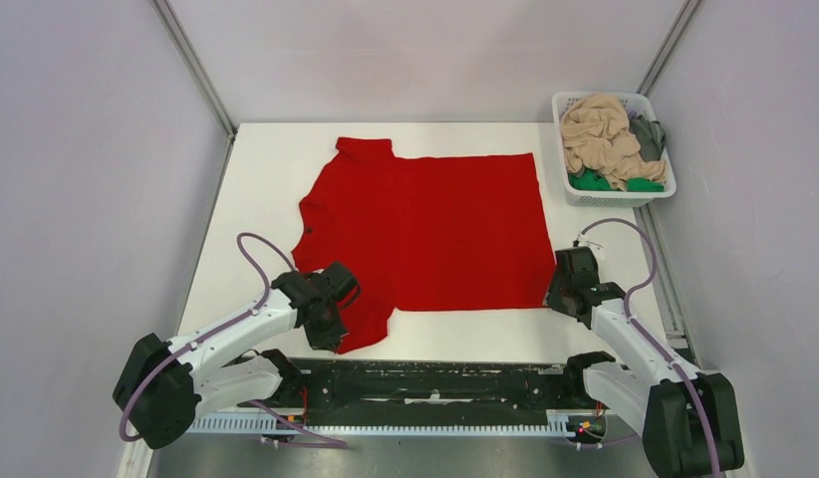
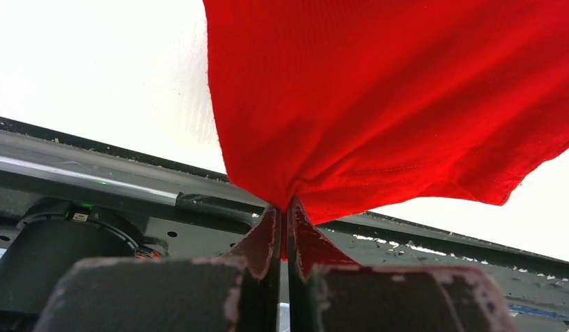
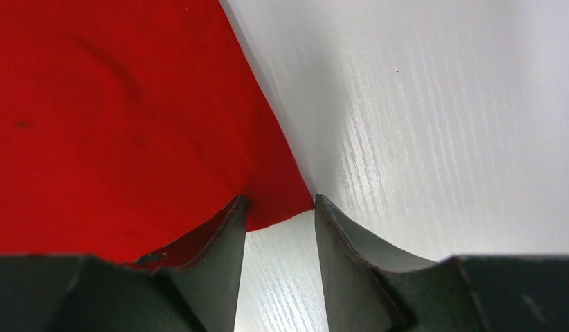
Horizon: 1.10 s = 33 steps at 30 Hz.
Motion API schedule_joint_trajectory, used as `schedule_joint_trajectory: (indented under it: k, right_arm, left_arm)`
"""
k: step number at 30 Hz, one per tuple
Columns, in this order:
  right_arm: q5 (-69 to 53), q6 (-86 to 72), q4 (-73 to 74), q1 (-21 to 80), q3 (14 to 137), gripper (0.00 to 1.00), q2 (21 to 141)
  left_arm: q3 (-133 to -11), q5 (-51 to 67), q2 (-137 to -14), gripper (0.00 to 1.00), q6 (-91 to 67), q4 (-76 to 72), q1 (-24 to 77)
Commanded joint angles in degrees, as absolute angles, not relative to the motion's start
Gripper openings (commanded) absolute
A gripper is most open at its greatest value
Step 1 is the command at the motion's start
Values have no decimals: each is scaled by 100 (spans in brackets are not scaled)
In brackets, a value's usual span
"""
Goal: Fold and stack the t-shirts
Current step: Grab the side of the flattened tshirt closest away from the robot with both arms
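Observation:
The left gripper should next lift, carry the sleeve outward and let it go low over the shirt's middle by the collar (image 1: 352, 206), because that spot is outward of the gripper.
A bright red t-shirt (image 1: 425, 229) lies spread flat on the white table, collar to the left. My left gripper (image 1: 331, 324) is shut on its near-left sleeve; in the left wrist view (image 2: 285, 207) the red cloth (image 2: 378, 104) hangs pinched between the shut jaws, lifted off the table. My right gripper (image 1: 557, 299) is open at the shirt's near-right corner; in the right wrist view (image 3: 278, 200) the corner's tip (image 3: 282, 200) lies between the fingertips, not gripped. Peach-beige (image 1: 600, 134), dark grey (image 1: 648, 134) and green (image 1: 590, 181) shirts lie crumpled in the basket.
A white slotted plastic basket (image 1: 615, 198) stands at the table's far right corner. The black base rail (image 1: 435, 383) of the arms runs along the near edge. Grey walls close in the table on the left, back and right.

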<state>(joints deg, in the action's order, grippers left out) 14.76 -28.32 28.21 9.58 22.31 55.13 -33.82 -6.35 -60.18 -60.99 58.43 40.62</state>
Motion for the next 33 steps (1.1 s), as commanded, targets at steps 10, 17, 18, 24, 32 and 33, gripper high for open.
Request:
schedule_joint_trajectory:
  k: [10, 17, 18, 24, 32, 33]
  right_arm:
    - [1147, -2869, 3224, 1090, 2249, 0, 5583]
    - [1264, -3093, 4038, 1459, 2381, 0, 5286]
    - [1256, -3081, 4030, 1488, 2401, 0, 5281]
    - [948, -3134, 3157, 1534, 2618, 0, 5382]
    - [949, -2936, 2616, 1540, 3186, 0, 5693]
    - [948, -2915, 2562, 1545, 3241, 0, 5747]
  left_arm:
    - [-3516, -575, -5902, 2, -6094, 6254, 4087]
    - [-3404, -226, -5520, 2, -6133, 6412, 4087]
    - [-3417, -191, -5513, 2, -6089, 6335, 4087]
    - [-3902, -123, -5848, 2, -5629, 5381, 4063]
    - [-4529, 94, -6508, 2, -5014, 4186, 3285]
    - [-4570, 262, -6551, 2, -4977, 4051, 3068]
